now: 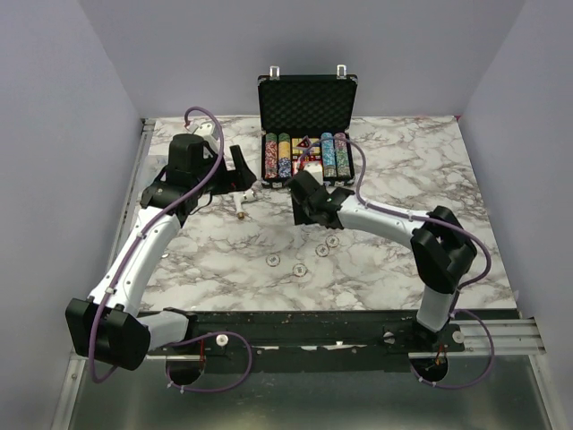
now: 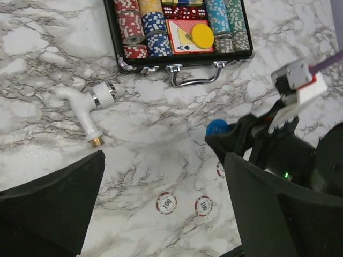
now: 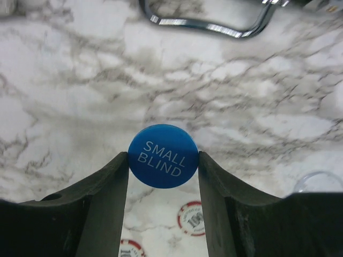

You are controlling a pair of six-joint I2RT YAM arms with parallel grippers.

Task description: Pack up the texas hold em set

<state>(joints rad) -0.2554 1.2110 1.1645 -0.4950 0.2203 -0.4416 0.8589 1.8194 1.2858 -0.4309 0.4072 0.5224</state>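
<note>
The yellow disc is outward of my right gripper, so the gripper should next move outward past the case handle and release the blue disc over it.
The black briefcase stands open at the back centre, its lid upright, with chip rows and a red card box inside. A yellow disc lies on the card box. My right gripper is shut on a blue disc marked SMALL BLIND, held by its edges well above the marble, in front of the case handle. The left gripper hangs open over the table to the left of the case, nothing between its fingers. Several loose 100 chips lie on the marble below.
A small white plastic spout with a brass end lies left of the case front. Loose chips are scattered mid-table. The right arm reaches in from the right. Grey walls close in the table.
</note>
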